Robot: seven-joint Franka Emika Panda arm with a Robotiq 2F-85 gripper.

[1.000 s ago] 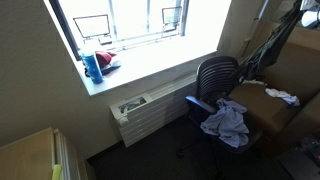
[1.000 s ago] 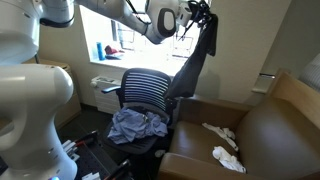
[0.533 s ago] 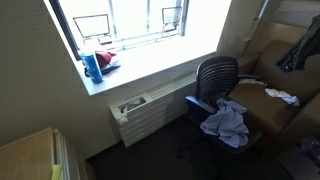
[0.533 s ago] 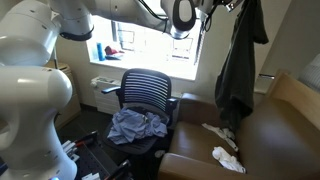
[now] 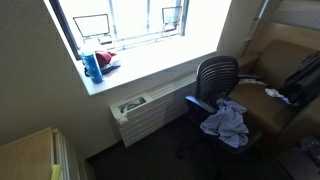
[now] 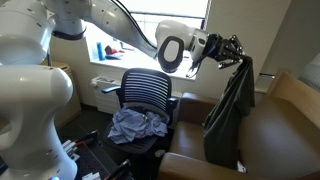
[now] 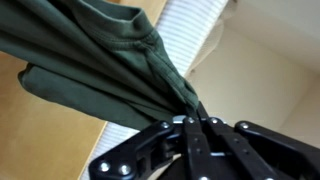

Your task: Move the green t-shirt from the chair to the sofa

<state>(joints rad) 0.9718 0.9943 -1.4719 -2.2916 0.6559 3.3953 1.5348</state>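
My gripper comes back and slightly down toward the sofa's front edge by the chair next, still well above it, and releases the fold of the t-shirt.
The dark green t-shirt [image 6: 230,115] hangs in a long fold from my gripper [image 6: 238,50] over the brown sofa [image 6: 285,130]; its lower end reaches down to the seat cushion. It also shows at the right edge in an exterior view [image 5: 303,76]. In the wrist view the shirt [image 7: 90,60] is bunched between my shut fingers [image 7: 188,128]. The black office chair [image 6: 145,95] stands to the left of the sofa and holds a blue-grey garment [image 6: 135,125]; the same chair [image 5: 215,85] and garment [image 5: 227,120] show in both exterior views.
A white cloth [image 5: 281,96] lies on the sofa seat. A window sill [image 5: 130,70] with a blue bottle [image 5: 93,66] and a red item runs behind the chair, above a radiator [image 5: 150,110]. The robot's white base [image 6: 30,110] stands at the left.
My gripper has carried the shirt from beside the chair across to above the sofa and lowered it, so the shirt now hangs lower, down to the seat cushion.
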